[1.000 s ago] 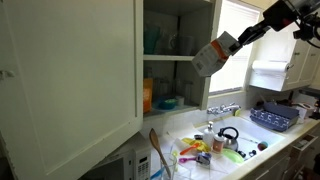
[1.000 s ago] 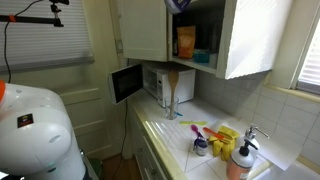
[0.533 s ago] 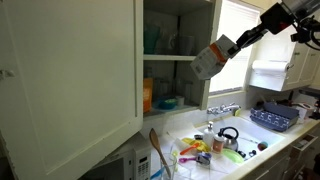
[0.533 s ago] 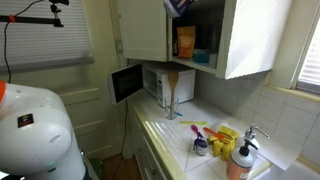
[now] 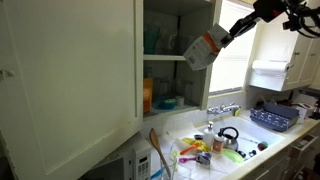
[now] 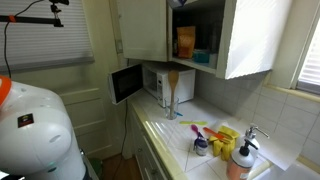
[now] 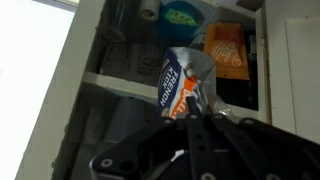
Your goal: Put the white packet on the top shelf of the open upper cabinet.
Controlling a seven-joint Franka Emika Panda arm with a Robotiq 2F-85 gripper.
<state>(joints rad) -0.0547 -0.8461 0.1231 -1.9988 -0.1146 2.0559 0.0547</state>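
Observation:
The upper shelf board [image 5: 171, 56] is ahead of my gripper, level with the packet. I will next lift my gripper past the board's edge, into the cabinet, and let go there.
My gripper [image 5: 222, 38] is shut on the white packet [image 5: 202, 50], a soft white bag with a red-orange patch. It holds the packet in the air at the open front of the open upper cabinet [image 5: 70, 70], level with the shelf board [image 5: 165, 57] that carries teal items. In the wrist view the packet [image 7: 186, 82] sits between my dark fingers [image 7: 190, 120], with blue lettering and an orange stripe, in front of the shelves. In an exterior view only a corner of the packet [image 6: 181, 3] shows at the top edge. The top shelf is clearly visible.
An orange packet [image 6: 185, 41] and teal items [image 5: 157, 40] stand inside the cabinet. The large white door [image 5: 70, 80] hangs open. Below are a microwave [image 6: 150, 82], a wooden spoon [image 6: 172, 90], a sink counter with bottles and utensils [image 5: 210, 148] and a dish rack [image 5: 275, 115].
My gripper has lifted the packet upward and carried it closer to the cabinet opening. In an exterior view it has risen almost out of the top of the picture.

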